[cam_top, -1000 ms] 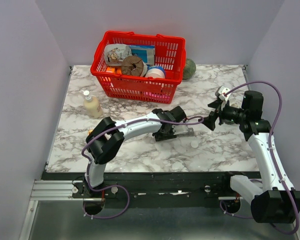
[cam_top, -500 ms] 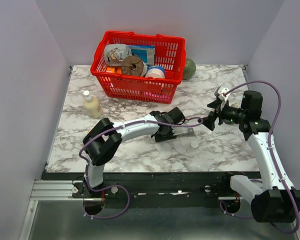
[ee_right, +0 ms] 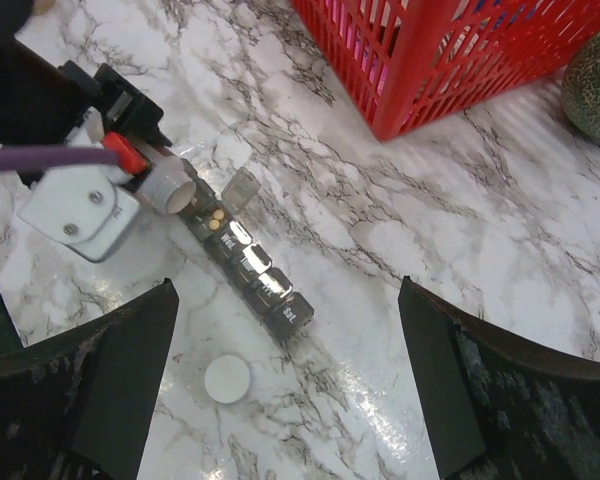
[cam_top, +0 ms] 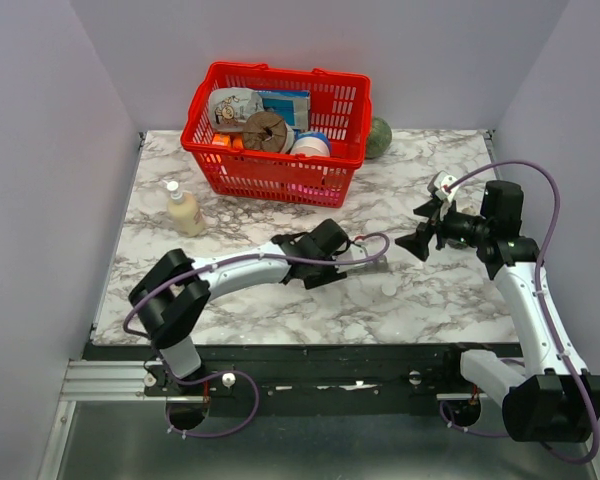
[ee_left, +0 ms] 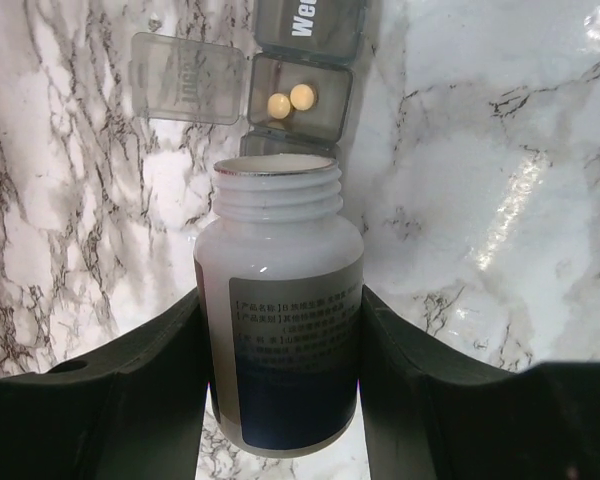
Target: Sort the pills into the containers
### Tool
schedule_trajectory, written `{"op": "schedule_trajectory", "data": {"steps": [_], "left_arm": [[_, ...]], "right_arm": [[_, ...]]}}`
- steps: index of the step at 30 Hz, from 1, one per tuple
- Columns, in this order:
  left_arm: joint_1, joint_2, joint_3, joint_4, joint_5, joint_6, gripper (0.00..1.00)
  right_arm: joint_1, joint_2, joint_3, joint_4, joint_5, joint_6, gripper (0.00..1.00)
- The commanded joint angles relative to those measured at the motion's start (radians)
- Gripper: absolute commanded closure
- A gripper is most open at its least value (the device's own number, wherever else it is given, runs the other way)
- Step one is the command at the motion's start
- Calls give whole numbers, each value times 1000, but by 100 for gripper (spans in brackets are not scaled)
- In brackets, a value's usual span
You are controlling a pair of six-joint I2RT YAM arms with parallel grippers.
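The bottle is uncapped, and the white cap (cam_top: 389, 291) (ee_right: 227, 379) lies below and nearer my base. My right gripper will next move back and lower its open fingers around it.
The containers are a dark grey strip of lidded compartments (cam_top: 368, 265), also in the right wrist view (ee_right: 252, 268). One compartment (ee_left: 298, 102) stands open, its lid (ee_left: 188, 65) flipped aside, with two yellow pills (ee_left: 291, 99) inside. My left gripper (cam_top: 332, 262) (ee_left: 282, 300) is shut on a white pill bottle (ee_left: 280, 330). The bottle is uncapped and tilted, its mouth (ee_right: 170, 190) at the strip's left end just short of the open compartment. My right gripper (cam_top: 412, 243) (ee_right: 288, 284) is open and empty, held above the table over the strip's right end.
The bottle's white cap (cam_top: 388, 288) (ee_right: 227, 379) lies on the marble in front of the strip. A red basket (cam_top: 242, 172) (ee_right: 430, 60) with several items stands at the back. A cream pump bottle (cam_top: 184, 210) stands at the left, a green ball (cam_top: 379, 137) at the back right.
My left arm has swung its elbow to the left and drawn the gripper with the bottle a little to the left along the strip. The right arm has barely moved.
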Motion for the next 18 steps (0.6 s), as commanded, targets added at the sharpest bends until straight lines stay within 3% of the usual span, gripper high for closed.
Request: {"op": "schedule_trajectory", "data": {"steps": [1, 7, 10, 11, 14, 15, 18], "left_arm": [[15, -156, -120, 229, 78, -64, 100], [45, -394, -390, 602, 247, -115, 100], [58, -537, -579, 881, 359, -135, 100], [62, -568, -626, 1044, 392, -165, 100], [66, -652, -777, 1275, 465, -242, 100], [68, -667, -814, 1300, 476, -267, 100], [68, -709, -896, 1453, 510, -358, 100]], "right_arm": [[-11, 9, 7, -8, -24, -26, 0], [-13, -11, -23, -45, -104, -183, 0], [-13, -34, -68, -106, -172, -340, 0], [-13, -32, -74, -138, -188, -394, 0], [-11, -17, -71, -371, -228, -714, 0], [-10, -9, -66, -440, -216, -900, 0], [-5, 41, -53, -644, -137, -1148, 0]]}}
